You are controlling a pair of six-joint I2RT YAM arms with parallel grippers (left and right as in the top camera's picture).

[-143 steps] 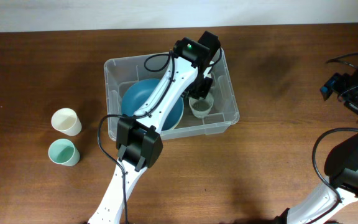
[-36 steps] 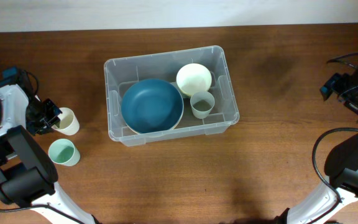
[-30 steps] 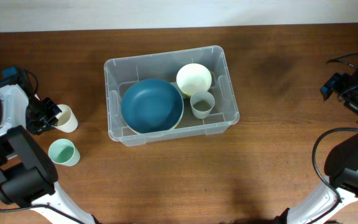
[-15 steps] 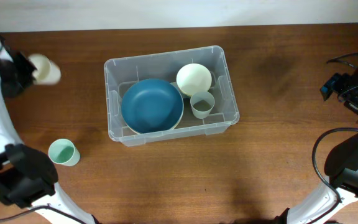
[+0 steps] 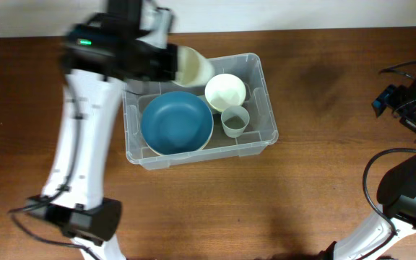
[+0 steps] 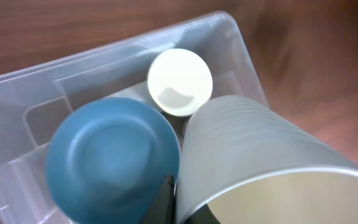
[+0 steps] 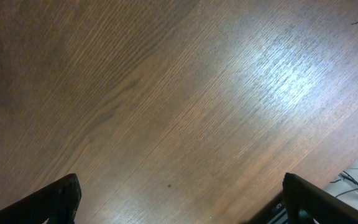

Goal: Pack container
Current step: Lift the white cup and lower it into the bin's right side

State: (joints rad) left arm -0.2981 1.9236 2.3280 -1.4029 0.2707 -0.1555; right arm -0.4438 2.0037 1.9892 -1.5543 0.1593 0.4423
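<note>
The grey-green cup's opening (image 5: 235, 117) is below my left gripper, to its right in the overhead view, so my left gripper will cross over next, lower the cream cup (image 5: 193, 66) into it and let go.
The container (image 5: 267, 135) is a clear plastic bin at the table's middle. It holds a blue bowl (image 5: 177, 123), a cream bowl (image 5: 225, 92) and a small grey-green cup (image 5: 234, 120). My left gripper (image 5: 167, 65) is shut on a cream cup (image 5: 193, 66), held tilted above the bin's back left part. In the left wrist view the cream cup (image 6: 253, 155) fills the lower right between the fingers (image 6: 229, 214), above the blue bowl (image 6: 107, 155), the cream bowl (image 6: 179, 81) and the bin's rim (image 6: 104, 53). My right gripper (image 7: 191, 205) is open and empty over bare wood.
The left arm (image 5: 81, 137) crosses the table left of the bin and hides the wood under it. The right arm (image 5: 403, 97) stays at the far right edge. A pale wall edge runs along the back of the table.
My left gripper lifted the cream cup off the table at the left and swung it right, from the far left edge to above the bin. The right arm has not moved.
</note>
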